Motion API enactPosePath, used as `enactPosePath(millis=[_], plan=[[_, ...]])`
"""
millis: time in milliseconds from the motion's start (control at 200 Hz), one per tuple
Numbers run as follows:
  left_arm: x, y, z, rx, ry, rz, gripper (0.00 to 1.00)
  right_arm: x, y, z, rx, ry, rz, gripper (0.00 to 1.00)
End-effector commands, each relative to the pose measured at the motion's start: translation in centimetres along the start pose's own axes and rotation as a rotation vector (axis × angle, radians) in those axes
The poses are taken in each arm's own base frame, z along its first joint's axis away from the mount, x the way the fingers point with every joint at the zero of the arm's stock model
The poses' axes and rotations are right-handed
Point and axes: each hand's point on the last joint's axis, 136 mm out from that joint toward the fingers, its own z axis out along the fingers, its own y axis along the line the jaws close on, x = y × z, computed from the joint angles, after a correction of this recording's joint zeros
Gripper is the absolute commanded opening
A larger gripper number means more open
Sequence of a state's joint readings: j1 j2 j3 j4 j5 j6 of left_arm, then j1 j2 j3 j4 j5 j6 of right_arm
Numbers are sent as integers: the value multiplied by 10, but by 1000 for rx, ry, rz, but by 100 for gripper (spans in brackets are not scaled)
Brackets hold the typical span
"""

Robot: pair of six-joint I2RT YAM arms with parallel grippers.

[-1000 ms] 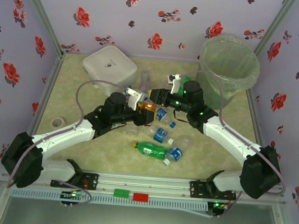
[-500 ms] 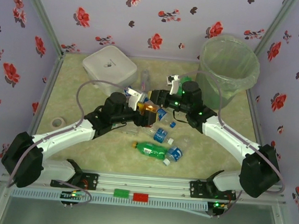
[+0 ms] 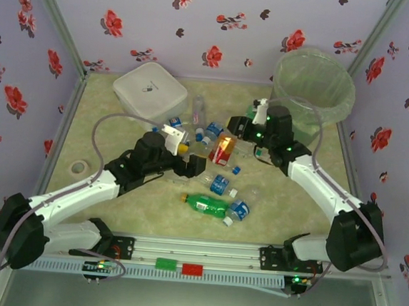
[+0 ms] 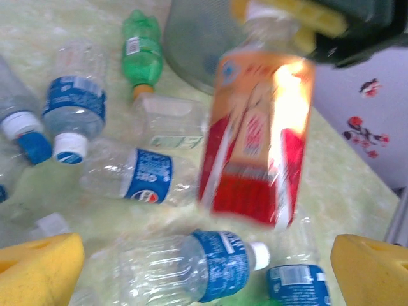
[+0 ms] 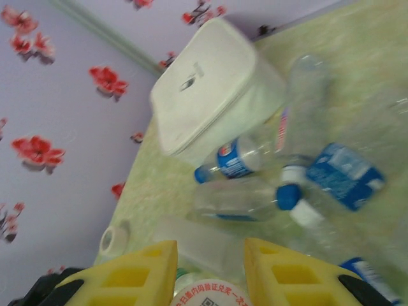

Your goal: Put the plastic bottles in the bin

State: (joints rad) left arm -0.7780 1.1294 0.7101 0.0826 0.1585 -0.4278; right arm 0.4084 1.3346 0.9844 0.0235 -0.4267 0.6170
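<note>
I will move my right gripper up and outward over the bin's opening (image 3: pixel 314 82) to release the red-orange bottle's white cap, because the bin's tall side blocks a lower path.
My right gripper (image 3: pixel 234 128) is shut on the white cap of the red-orange bottle (image 3: pixel 223 149), which hangs above the pile of plastic bottles. In the right wrist view the cap (image 5: pixel 210 296) sits between the yellow fingers (image 5: pixel 131 274). My left gripper (image 3: pixel 192 165) stands open just left of that bottle, apart from it. Its wrist view has the red-orange bottle (image 4: pixel 255 140) ahead of the open gripper (image 4: pixel 205 258), with clear blue-labelled bottles (image 4: pixel 191 268) lying below. A green bottle (image 3: pixel 207 205) lies nearer the front. The bin (image 3: pixel 315 80) stands at the back right.
A white square lidded box (image 3: pixel 151 91) sits at the back left, beside the bottle pile. A roll of tape (image 3: pixel 80 166) lies by the left wall. Flowered walls close in the table on three sides.
My left gripper has opened, let go of the red-orange bottle and drawn back to the left. The right gripper has closed on the cap and carried the bottle right and back.
</note>
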Motion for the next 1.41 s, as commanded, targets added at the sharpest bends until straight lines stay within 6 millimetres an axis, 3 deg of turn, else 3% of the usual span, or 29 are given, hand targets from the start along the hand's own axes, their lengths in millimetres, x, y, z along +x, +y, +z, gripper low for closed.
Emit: enactPosePath(millis=[0, 220, 410, 510, 630, 820, 1025, 1185, 1400], plan=[[5, 26, -4, -103, -12, 20, 100, -55, 23, -35, -4, -113, -80, 13], [-19, 60, -13, -143, -124, -92, 100, -150, 26, -89, 110, -284, -158, 14], [-46, 91, -26, -135, -244, -235, 100, -224, 14, -134, 212, -494, -154, 14], [-44, 111, -31, -127, -263, -327, 100, -255, 5, -155, 282, -603, -188, 14], [-31, 130, -35, -132, -250, -409, 100, -281, -25, -174, 441, -699, -215, 15], [-12, 144, -39, -159, -214, -466, 100, -293, -81, -181, 640, -754, -215, 14], [-9, 147, -39, -177, -186, -470, 100, -276, -132, -160, 755, -669, -204, 18], [-11, 150, -33, -181, -178, -485, 100, -257, -158, -141, 761, -613, -152, 46], [-8, 150, -29, -179, -148, -489, 100, -261, -141, -148, 708, -658, -148, 84]])
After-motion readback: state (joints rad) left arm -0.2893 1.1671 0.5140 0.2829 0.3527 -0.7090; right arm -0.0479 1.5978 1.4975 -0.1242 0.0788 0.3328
